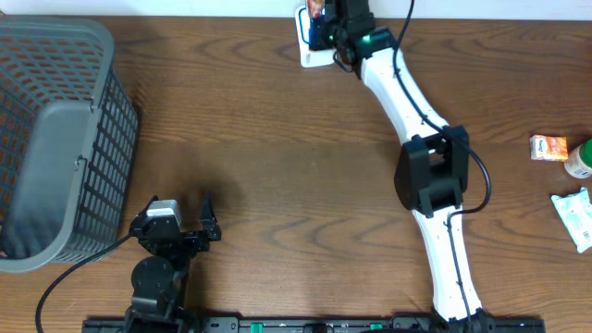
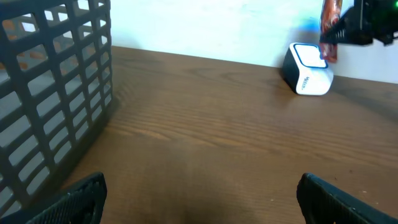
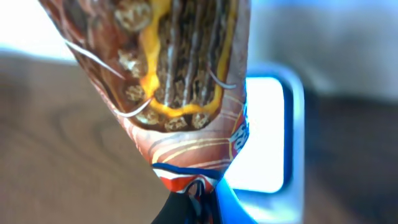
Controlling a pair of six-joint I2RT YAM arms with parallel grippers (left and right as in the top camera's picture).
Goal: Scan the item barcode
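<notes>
The wood [image 1: 505, 151] beside the orange packet is bare, so my right gripper needs to swing away from the scanner toward that packet next and go down over the open spot.
The item is a brown and orange snack wrapper [image 3: 174, 74] with a blue and red crimped end. My right gripper [image 3: 199, 202] is shut on that crimped end. It holds the wrapper upright just in front of the white scanner [image 3: 267, 130], whose window glows blue-white. Overhead, the right gripper [image 1: 340, 26] and the wrapper [image 1: 317, 11] are at the table's far edge, over the scanner [image 1: 310, 55]. The left wrist view shows the scanner [image 2: 308, 70] and wrapper [image 2: 330, 28] far off. My left gripper [image 2: 202, 205] is open near the front edge, with nothing between its fingers.
A dark grey mesh basket [image 1: 55, 139] stands at the left, close beside the left arm [image 1: 162, 240]. At the right edge lie an orange packet [image 1: 548, 148], a green-capped bottle [image 1: 580, 159] and a white-green packet [image 1: 575, 215].
</notes>
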